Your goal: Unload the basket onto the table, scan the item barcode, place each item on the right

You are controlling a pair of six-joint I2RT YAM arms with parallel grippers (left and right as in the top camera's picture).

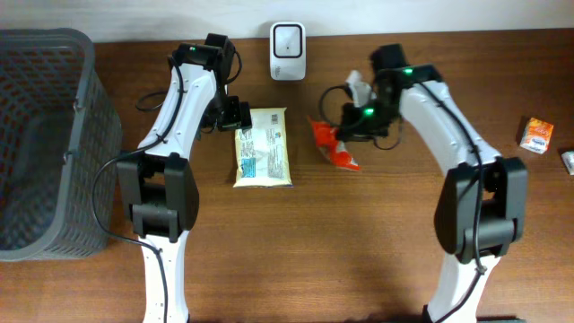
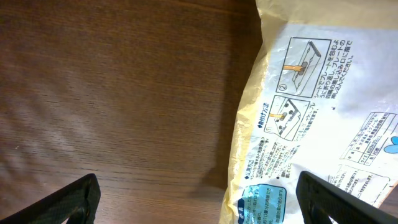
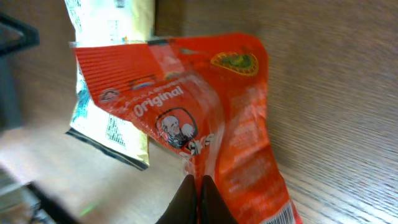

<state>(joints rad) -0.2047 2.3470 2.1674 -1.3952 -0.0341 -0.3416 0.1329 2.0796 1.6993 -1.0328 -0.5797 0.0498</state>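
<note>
I should next move my right gripper down and to its right in the overhead view and let go, because the tabletop is bare there, clear of the yellow packet (image 1: 262, 148).
My right gripper (image 3: 198, 194) is shut on the edge of a red-orange snack packet (image 3: 205, 106) printed "Original", pinching a fold of its film. A strip of barcode (image 3: 281, 217) shows at the packet's lower corner. From overhead the packet (image 1: 336, 148) is right of centre under the right gripper (image 1: 348, 133). A pale yellow packet (image 1: 262, 148) lies flat mid-table. My left gripper (image 1: 236, 117) hovers at its upper left corner, open, its fingers (image 2: 69, 200) straddling the packet's edge (image 2: 298, 124) without touching. A white scanner (image 1: 287, 51) stands at the back centre.
A grey mesh basket (image 1: 85, 108) fills the left side. A small orange box (image 1: 538, 135) and a white object (image 1: 568, 160) sit at the far right edge. Black cables trail near both arms at the back.
</note>
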